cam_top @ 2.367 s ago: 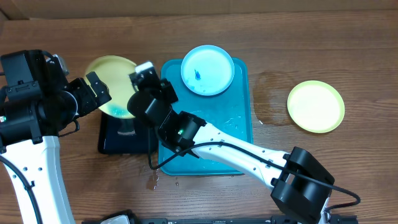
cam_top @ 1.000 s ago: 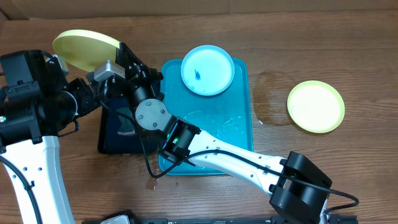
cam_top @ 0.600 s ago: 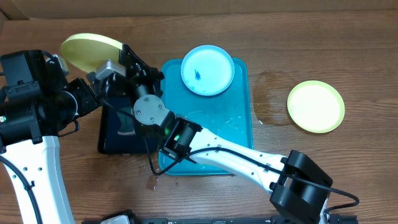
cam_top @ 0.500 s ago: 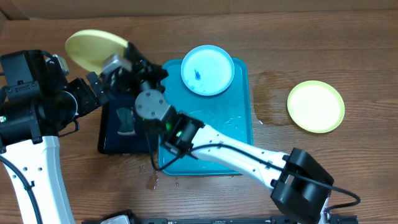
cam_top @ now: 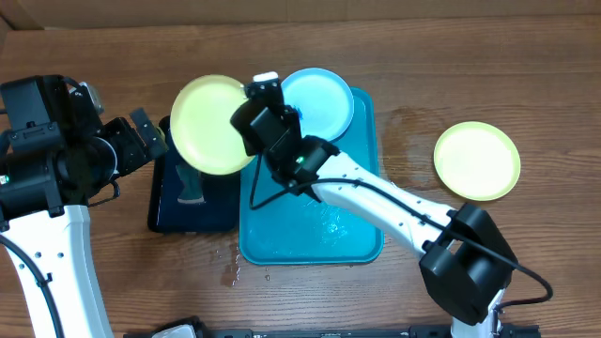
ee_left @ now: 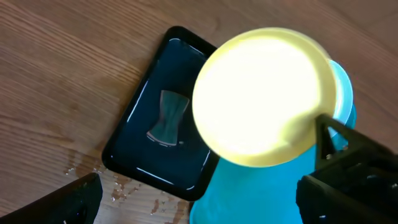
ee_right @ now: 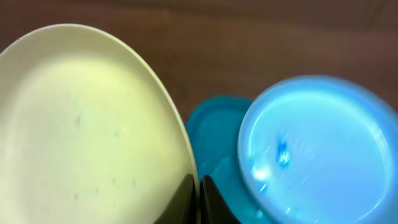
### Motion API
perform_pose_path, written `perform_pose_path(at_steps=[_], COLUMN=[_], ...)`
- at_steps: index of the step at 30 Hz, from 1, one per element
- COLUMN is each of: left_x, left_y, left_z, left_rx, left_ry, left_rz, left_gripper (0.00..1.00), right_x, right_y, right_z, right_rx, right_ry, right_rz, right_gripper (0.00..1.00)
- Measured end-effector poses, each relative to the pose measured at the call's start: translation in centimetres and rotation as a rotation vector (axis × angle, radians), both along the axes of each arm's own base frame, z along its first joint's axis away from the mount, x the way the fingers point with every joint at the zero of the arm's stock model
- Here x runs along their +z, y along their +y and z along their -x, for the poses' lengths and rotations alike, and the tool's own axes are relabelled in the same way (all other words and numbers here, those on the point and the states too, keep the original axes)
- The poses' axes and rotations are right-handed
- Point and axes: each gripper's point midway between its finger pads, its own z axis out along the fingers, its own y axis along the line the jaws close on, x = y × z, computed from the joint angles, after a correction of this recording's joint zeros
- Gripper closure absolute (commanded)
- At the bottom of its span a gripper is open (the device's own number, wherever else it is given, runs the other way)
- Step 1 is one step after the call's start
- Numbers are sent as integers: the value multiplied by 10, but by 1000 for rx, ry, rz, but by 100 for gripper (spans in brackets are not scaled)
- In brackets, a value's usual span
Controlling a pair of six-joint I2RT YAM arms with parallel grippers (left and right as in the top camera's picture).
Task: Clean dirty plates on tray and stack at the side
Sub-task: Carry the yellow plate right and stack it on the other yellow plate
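My right gripper swings over the second lime-green plate (cam_top: 477,161) next, descends and releases to stack them. The plate lies below and to its right in the overhead view.
My right gripper (cam_top: 252,120) is shut on the rim of a lime-green plate (cam_top: 212,124), holding it in the air over the black tray and the left edge of the turquoise tray (cam_top: 324,221). In the right wrist view the fingertips (ee_right: 194,186) pinch that plate (ee_right: 87,124) by its edge. A light-blue plate (cam_top: 324,101) with a small blue smear (ee_right: 282,152) lies at the tray's far end, partly behind my right arm. A second lime-green plate (cam_top: 477,161) lies on the table at the right. My left gripper (cam_top: 146,136) stands open to the left, holding nothing.
A smaller black tray (cam_top: 192,211) with water and a grey pad (ee_left: 166,116) in it lies left of the turquoise tray. Water drops spot the wood by its front corner (ee_left: 115,186). A damp patch (cam_top: 408,155) marks the table right of the turquoise tray.
My right gripper has swung the lime-green plate from the far left, over the black tray, toward the turquoise tray and turned it face up. The left arm has not moved.
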Motion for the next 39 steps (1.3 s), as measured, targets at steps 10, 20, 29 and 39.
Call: perform_pose_path(at_steps=[10,20,29,39], left_x=[0,0,0,0], left_y=[0,0,0,0], left_z=[0,0,0,0], left_rx=[0,0,0,0], left_ry=[0,0,0,1], left_rz=[0,0,0,0], left_gripper=[0,0,0,0], right_x=[-5,-25,-38,-80], right_y=[-100,-316,-444,-522], right_z=[-22,-1,56,101], right_rx=[-165,-606,-809,-1011], right_ry=[351,699,873,910], right_rz=[-208,-239,-238,-271], right_gripper=[96,96,96,96])
